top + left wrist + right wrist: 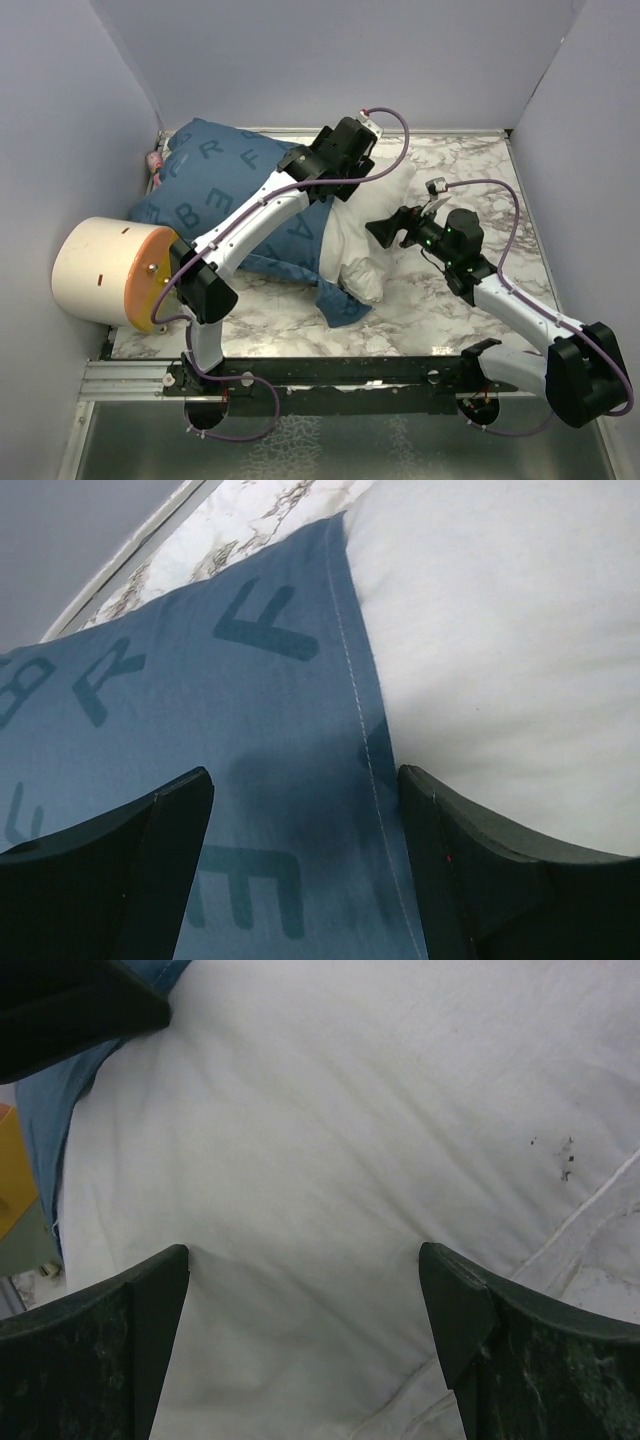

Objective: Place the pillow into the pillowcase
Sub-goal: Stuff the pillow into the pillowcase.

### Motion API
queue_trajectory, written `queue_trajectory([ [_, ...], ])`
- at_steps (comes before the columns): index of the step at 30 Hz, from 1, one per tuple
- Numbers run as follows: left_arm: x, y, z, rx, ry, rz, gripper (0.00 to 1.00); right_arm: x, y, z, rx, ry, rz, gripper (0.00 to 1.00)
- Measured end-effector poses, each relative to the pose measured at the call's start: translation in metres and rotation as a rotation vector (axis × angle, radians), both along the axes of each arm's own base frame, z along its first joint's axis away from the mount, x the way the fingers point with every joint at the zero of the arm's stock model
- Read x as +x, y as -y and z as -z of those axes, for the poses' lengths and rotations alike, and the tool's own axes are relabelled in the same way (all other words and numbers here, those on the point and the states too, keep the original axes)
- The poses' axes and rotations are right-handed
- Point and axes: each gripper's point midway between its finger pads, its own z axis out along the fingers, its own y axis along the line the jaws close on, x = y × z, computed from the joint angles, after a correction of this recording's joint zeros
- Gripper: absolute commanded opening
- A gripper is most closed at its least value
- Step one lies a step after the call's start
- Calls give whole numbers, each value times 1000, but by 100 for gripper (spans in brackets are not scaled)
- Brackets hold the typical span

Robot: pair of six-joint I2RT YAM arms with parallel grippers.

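My left gripper shifts toward the pillow next and closes on the pillowcase's stitched hem, since that hem lies to the right in its wrist view.
The blue letter-printed pillowcase [215, 190] lies at the back left of the marble table, and the white pillow [365, 250] sticks out of its right-hand mouth. My left gripper [305, 780] is open, its jaws spread over the stitched hem of the pillowcase [200, 680], right beside the bulging pillow [500, 630]. Nothing is pinched between its fingers. From the right, my right gripper [303, 1255] stands open with both fingertips against the soft face of the pillow [350, 1110]. A strip of the pillowcase [60, 1110] shows at that view's left edge.
A cream cylinder with an orange end [110, 270] lies at the left edge, near the left arm's base. Grey walls close in the table [470, 160] at the left, back and right. A metal rail [330, 375] runs along the front edge.
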Motion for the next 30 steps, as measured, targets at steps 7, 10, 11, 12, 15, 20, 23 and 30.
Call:
queue_trajectory([
  [7,8,-9,4,78,35,-42,70,1,1,-1,2,4,3,96],
  [10,9,-8,3,134,79,-68,61,1,2,-1,1,4,3,96],
  [11,9,-8,3,155,93,-79,58,1,2,-1,1,4,3,96],
  [12,9,-7,6,185,108,-91,55,1,2,-1,1,4,3,96],
  [15,10,-4,17,278,142,-116,30,2,2,1,0,0,5,96],
  [20,7,6,38,376,143,-99,0,7,8,1,11,-13,49,97],
  [23,9,8,37,385,140,-95,0,11,19,3,27,-27,106,97],
  [30,11,18,11,326,171,-74,0,20,36,6,66,-71,223,100],
])
